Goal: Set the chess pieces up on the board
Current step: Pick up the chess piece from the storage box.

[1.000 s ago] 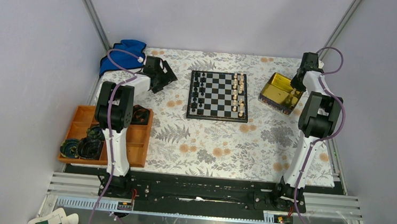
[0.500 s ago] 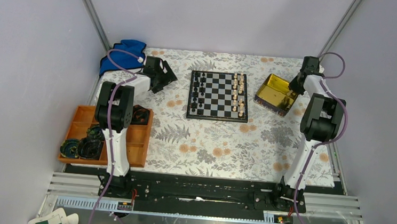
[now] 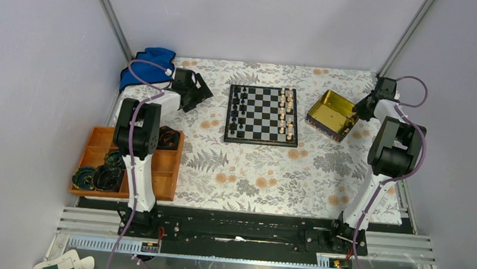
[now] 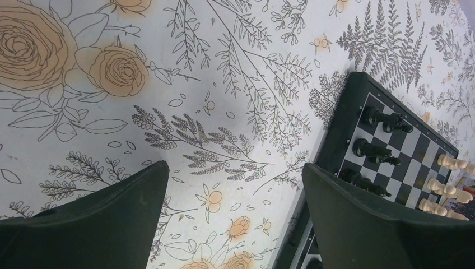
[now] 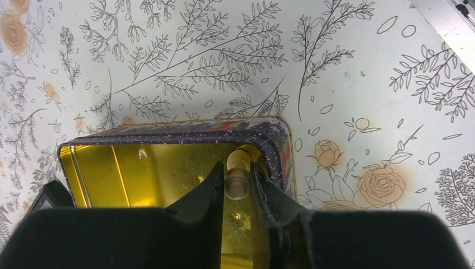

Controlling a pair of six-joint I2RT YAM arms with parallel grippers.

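Observation:
My right gripper will next move up from the tin (image 3: 332, 114), go to the left in the top view and come down over the gap in the pale outer row, because that square is empty.
The board (image 3: 263, 115) lies at the back middle of the flowered cloth. Black chess pieces (image 3: 238, 109) stand along its left side and pale ones (image 3: 286, 112) along its right. My right gripper (image 5: 236, 168) is shut on a pale chess piece (image 5: 237, 180), just over the right inner corner of the open gold tin (image 5: 140, 168). In the top view that gripper (image 3: 361, 109) is at the tin's (image 3: 332, 114) right edge. My left gripper (image 4: 235, 168) is open and empty, low over the cloth just left of the board (image 4: 341, 129). It also shows in the top view (image 3: 204, 93).
An orange tray (image 3: 97, 146) with dark round items sits at the left beside the left arm. A blue cloth (image 3: 148, 60) lies at the back left corner. A green-and-white checkered folded thing (image 3: 61, 266) lies off the table at the bottom left.
My right arm has swung right and slightly nearer, from above the tin to its right edge. The tin has turned a little. The left arm has not moved.

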